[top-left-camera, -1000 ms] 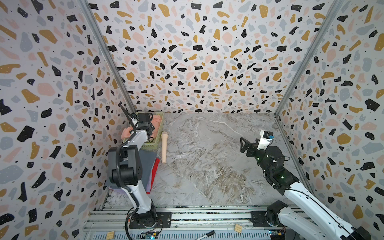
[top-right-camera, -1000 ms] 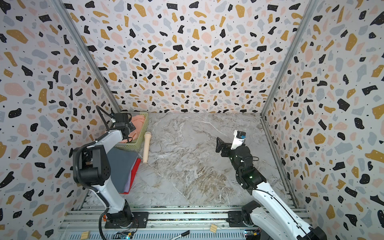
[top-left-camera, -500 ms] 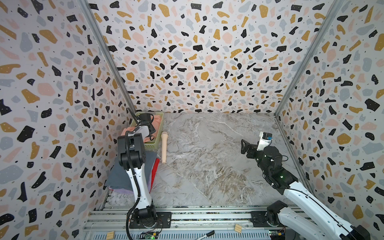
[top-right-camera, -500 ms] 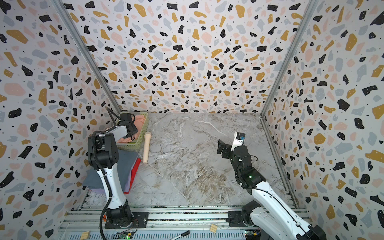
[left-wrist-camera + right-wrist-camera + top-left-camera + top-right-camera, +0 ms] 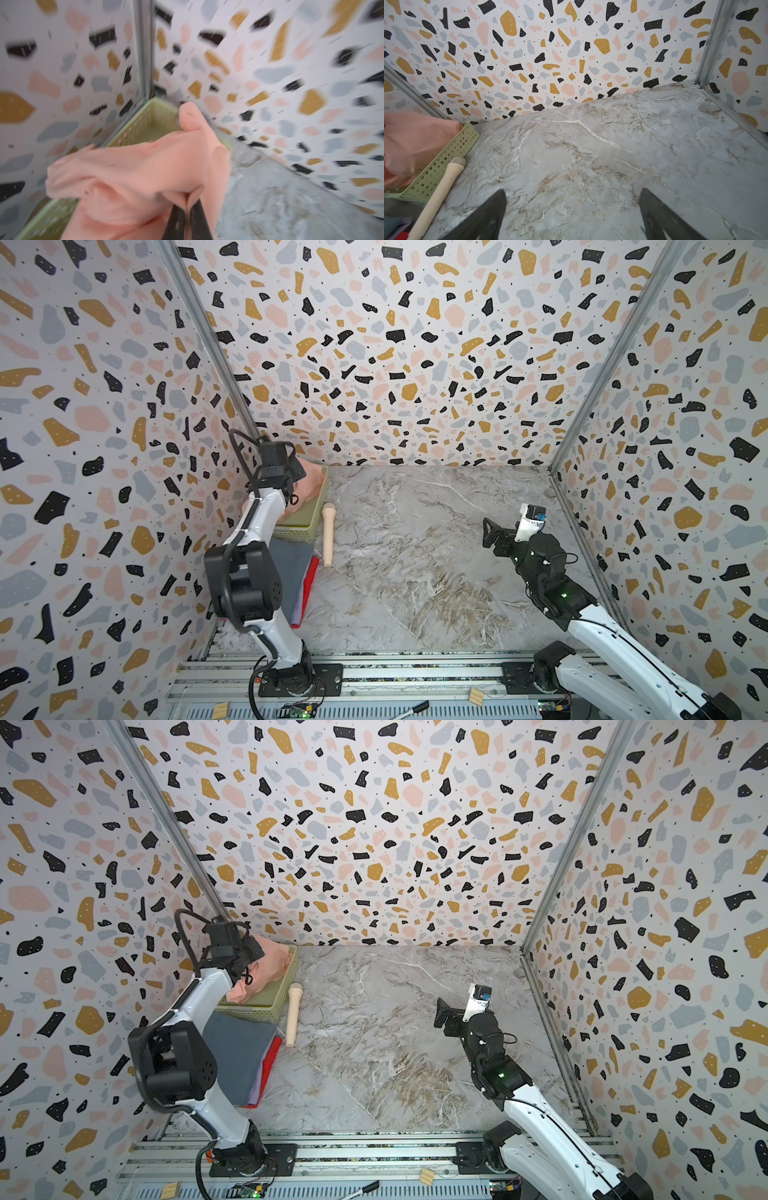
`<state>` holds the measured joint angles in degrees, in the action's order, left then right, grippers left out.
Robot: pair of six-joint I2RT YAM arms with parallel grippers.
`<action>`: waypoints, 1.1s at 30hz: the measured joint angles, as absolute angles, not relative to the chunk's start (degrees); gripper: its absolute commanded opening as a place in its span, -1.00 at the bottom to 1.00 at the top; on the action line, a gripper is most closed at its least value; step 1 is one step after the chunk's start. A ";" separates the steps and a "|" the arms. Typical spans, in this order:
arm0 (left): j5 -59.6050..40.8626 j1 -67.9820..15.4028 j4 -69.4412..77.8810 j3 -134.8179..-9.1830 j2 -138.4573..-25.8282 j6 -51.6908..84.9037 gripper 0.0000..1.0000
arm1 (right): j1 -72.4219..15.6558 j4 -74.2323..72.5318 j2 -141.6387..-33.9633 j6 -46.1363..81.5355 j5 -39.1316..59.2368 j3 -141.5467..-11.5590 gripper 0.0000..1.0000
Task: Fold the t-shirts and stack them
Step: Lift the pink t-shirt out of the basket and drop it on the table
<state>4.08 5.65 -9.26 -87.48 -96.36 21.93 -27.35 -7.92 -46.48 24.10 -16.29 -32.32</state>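
Next, my left gripper lifts, swings past the wooden stick and lets the fold drop from high up, since the bare marble lies across the stick from it.
A salmon-peach t-shirt [image 5: 311, 485] [image 5: 272, 965] is being lifted out of the pale green basket at the back left corner. My left gripper [image 5: 188, 199] [image 5: 252, 953] is shut on a pinched fold of it [image 5: 135, 166]; the print is hidden. In front of the basket lie folded t-shirts in a stack, a slate-grey one [image 5: 291, 568] [image 5: 237, 1048] on top, with a lavender edge [image 5: 257, 1081] and a red edge [image 5: 311, 585] [image 5: 269, 1063] under it. My right gripper [image 5: 490, 531] [image 5: 441, 1013] [image 5: 572, 207] hovers open over the bare marble on the right, holding nothing.
The perforated basket [image 5: 307, 526] [image 5: 266, 1006] [image 5: 135, 126] [image 5: 446, 164] stands against the left and back walls. A beige wooden stick [image 5: 328, 537] [image 5: 293, 1017] [image 5: 440, 193] lies along its right side. Patterned walls close in three sides; a metal rail runs along the front.
My left gripper's jaws have shut on the salmon-peach t-shirt in the basket, and the left arm's elbow has swung about. The right arm has barely moved.
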 measured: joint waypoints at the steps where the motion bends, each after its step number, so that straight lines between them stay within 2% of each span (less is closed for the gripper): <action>1: 3.14 4.64 -8.88 -88.27 -94.39 21.69 -1.00 | -27.33 -8.38 -46.48 24.08 -16.23 -32.16 0.98; 5: -3.70 -2.79 -6.66 -92.64 -86.17 20.78 -1.00 | -27.31 -9.54 -46.50 23.73 -16.01 -31.57 0.98; 10: -14.72 -11.94 0.36 -94.41 -81.17 22.06 -1.00 | -27.20 -9.96 -46.44 22.72 -15.68 -31.44 0.98; 16: -18.76 -15.14 7.60 -89.67 -81.41 26.17 -1.00 | -26.70 -10.31 -45.87 22.15 -15.68 -30.57 0.98; 17: -19.09 -15.62 8.34 -88.01 -82.48 26.89 -0.81 | -26.59 -10.28 -45.76 22.09 -15.66 -30.46 0.98; 20: -18.74 -16.75 8.60 -84.20 -87.05 28.40 0.12 | -26.30 -10.31 -45.74 21.82 -15.33 -30.44 0.98; 21: -17.93 -16.97 7.62 -83.18 -88.84 28.56 0.33 | -26.22 -10.31 -45.76 21.67 -15.07 -30.44 0.98; 26: -9.76 -17.61 -1.78 -79.70 -94.19 28.05 0.52 | -26.09 -10.31 -46.13 20.97 -14.15 -30.44 0.98; 33: 0.01 -17.47 -6.44 -73.19 -89.36 26.35 0.50 | -25.91 -10.44 -50.28 20.38 -11.79 -30.44 0.98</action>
